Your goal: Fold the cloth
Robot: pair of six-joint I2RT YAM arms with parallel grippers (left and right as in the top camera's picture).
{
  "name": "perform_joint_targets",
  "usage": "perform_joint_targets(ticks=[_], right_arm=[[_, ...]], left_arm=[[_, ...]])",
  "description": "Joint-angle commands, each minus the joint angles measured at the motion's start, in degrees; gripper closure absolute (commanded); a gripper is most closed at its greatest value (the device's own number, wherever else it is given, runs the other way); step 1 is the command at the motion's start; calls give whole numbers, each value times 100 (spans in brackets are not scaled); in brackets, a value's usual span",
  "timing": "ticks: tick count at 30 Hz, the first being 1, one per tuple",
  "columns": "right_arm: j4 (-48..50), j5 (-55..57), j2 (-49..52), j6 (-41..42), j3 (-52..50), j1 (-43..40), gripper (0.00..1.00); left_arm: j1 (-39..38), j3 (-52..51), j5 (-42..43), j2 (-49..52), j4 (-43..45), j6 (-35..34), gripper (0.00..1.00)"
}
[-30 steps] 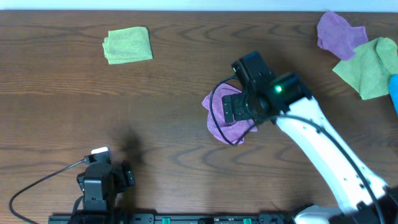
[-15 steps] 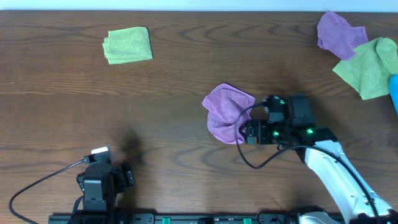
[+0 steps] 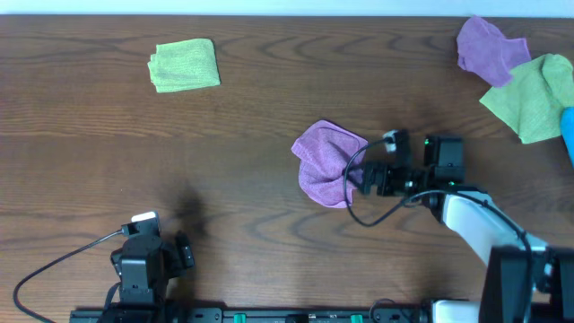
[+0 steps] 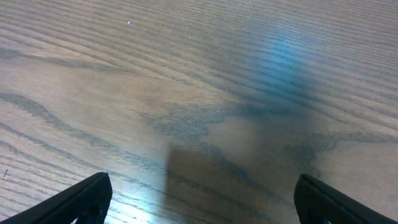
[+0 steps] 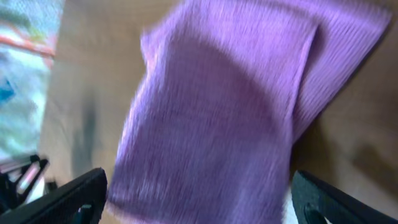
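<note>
My right gripper needs to shift outward next onto the far corner of the cloth's folded-over flap point(image 3: 353, 144) point(image 5: 309, 31), outward of the gripper's open fingers, because the flap's edge stands proud there.
The purple cloth point(image 3: 325, 161) lies crumpled and partly folded over in the middle of the table. My right gripper point(image 3: 360, 178) sits low at its right edge and points left at it. In the right wrist view the cloth point(image 5: 224, 106) fills the picture and reaches down between the two wide-apart fingers of the right gripper point(image 5: 199, 194), which is open and not pinching it. My left arm point(image 3: 142, 260) rests at the near left. The left gripper point(image 4: 202, 190) is open over bare wood, far from the cloth.
A folded lime-green cloth point(image 3: 186, 65) lies at the far left. A second purple cloth point(image 3: 489, 45) and another lime-green cloth point(image 3: 532, 94) are bunched at the far right corner, beside a blue object point(image 3: 569, 133) at the edge. A black cable point(image 3: 359, 211) loops by the right gripper.
The right arm has drawn back from on top of the cloth to its right side and dropped low. The cloth is now uncovered. The left arm has not moved.
</note>
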Motion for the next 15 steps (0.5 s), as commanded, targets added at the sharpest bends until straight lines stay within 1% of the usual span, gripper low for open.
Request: perform_joint_targets(ticks=[1, 3, 6, 10, 12, 13, 15], right_arm=[[535, -472, 168, 614, 22, -256, 5], [922, -535, 293, 835, 111, -310, 4], [960, -577, 546, 839, 348, -291, 4], [960, -623, 1023, 813, 584, -260, 9], [964, -625, 1366, 811, 763, -260, 10], [957, -715, 1532, 813, 894, -260, 13], [949, -973, 1755, 815, 1137, -234, 14]], left_arm=[[35, -52, -85, -33, -365, 146, 5], [35, -52, -85, -33, -365, 144, 5], [35, -52, -85, -33, -365, 146, 5], [35, -52, -85, -33, -365, 144, 5], [35, -52, -85, -33, -365, 146, 5], [35, -52, -85, -33, -365, 146, 5], [35, -52, -85, -33, -365, 146, 5]])
